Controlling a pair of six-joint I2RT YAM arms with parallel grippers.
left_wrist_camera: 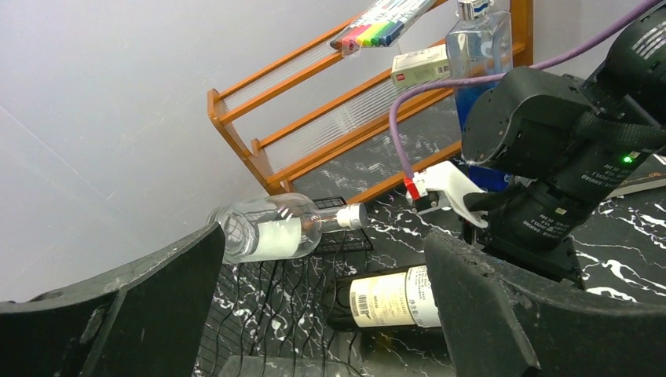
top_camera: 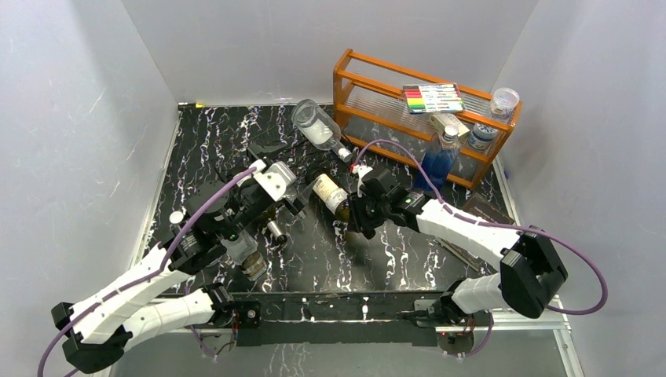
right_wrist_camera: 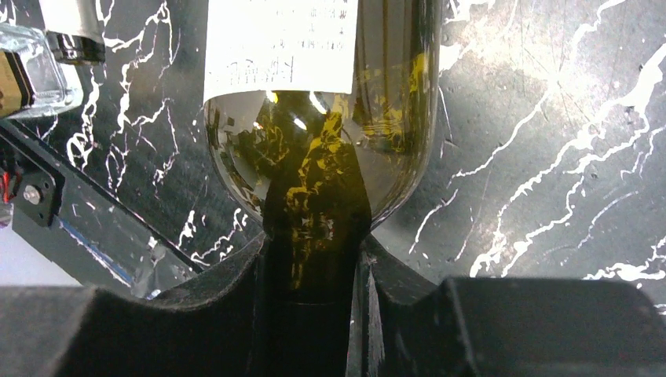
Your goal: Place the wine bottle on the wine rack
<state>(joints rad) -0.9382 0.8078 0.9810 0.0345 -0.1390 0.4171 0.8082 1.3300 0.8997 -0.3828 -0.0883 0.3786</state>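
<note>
I will next use my right gripper to slide the wine bottle's base outward and toward the left in the top view, in beside the clear bottle [left_wrist_camera: 271, 232].
The wine bottle [top_camera: 330, 195] is dark green glass with a white label. It is held on its side above the table, its base toward the black wire wine rack [left_wrist_camera: 275, 302]. My right gripper [top_camera: 355, 214] is shut on the bottle's neck [right_wrist_camera: 314, 259], with the fingers [right_wrist_camera: 236, 275] pressed on both sides. My left gripper [top_camera: 292, 200] is open and empty, its wide-apart fingers [left_wrist_camera: 479, 306] over the rack. The labelled wine bottle [left_wrist_camera: 389, 300] is just beyond them. A clear glass bottle [left_wrist_camera: 271, 232] with a white cap rests on the rack's far end.
The orange wooden two-tier shelf [top_camera: 377, 86] stands at the back right with a marker pack [top_camera: 432, 98], jars [top_camera: 503, 102] and a blue bottle [top_camera: 440, 157]. Two small bottles [top_camera: 275, 230] [top_camera: 250, 263] lie by my left arm. A dark flat object [top_camera: 487, 212] lies at the right.
</note>
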